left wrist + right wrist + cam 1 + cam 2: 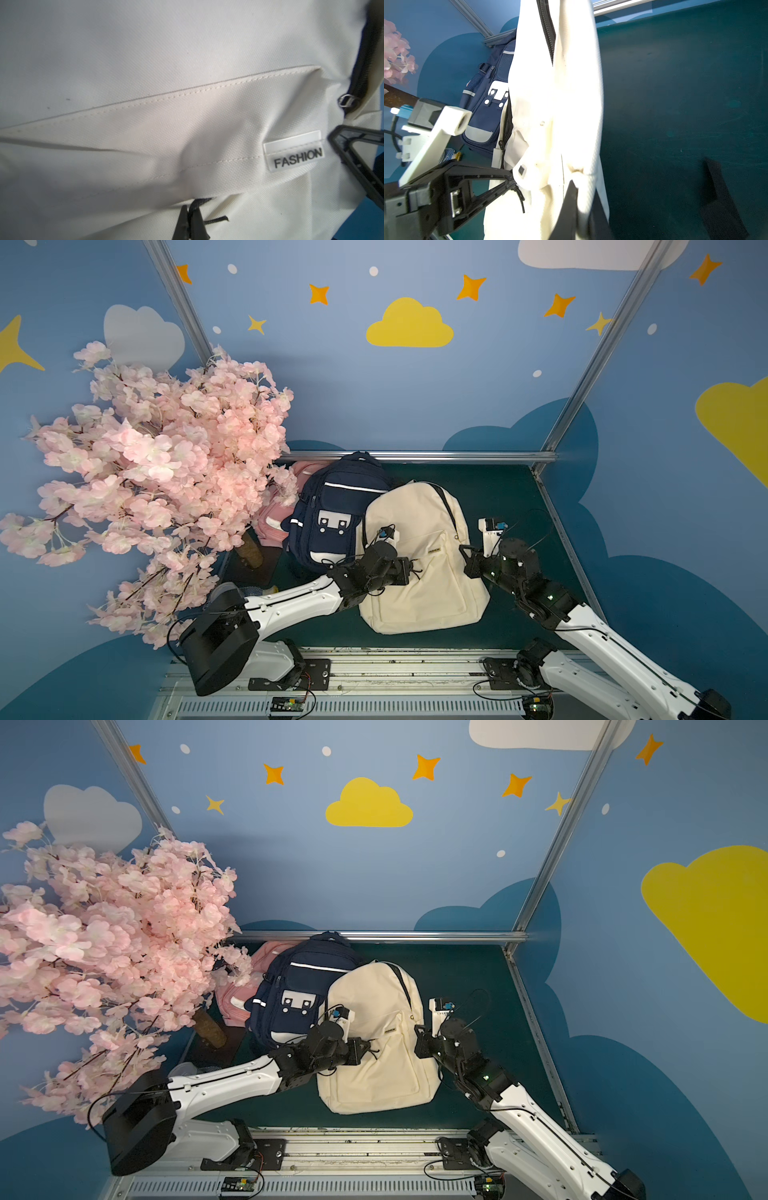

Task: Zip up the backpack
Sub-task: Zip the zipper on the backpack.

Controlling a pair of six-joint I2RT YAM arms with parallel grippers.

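Observation:
My left gripper has its cord (216, 220) just halfway, so it should next cross the front pocket toward the cream backpack's edge by the navy one, then let go.
A cream backpack (428, 601) (382, 1081) lies face up on the green mat, and its front fills the left wrist view with a "FASHION" label (295, 154). My left gripper (409, 570) (365, 1050) (190, 207) rests on the front pocket, shut on a black zipper pull cord (216, 220). My right gripper (465, 556) (417, 1036) (583, 187) is shut on a fold of cream fabric at the bag's right edge. The black main zipper (446, 502) (548, 31) runs along the upper right side. Its metal slider (345, 103) shows near that edge.
A navy backpack (332, 514) (291, 994) leans against the cream one's left side, with a pink bag (272, 522) behind it. A pink blossom tree (158, 472) fills the left. A metal rail (415, 457) bounds the green mat (511, 497) at the back. A black strap (720, 197) lies on the mat.

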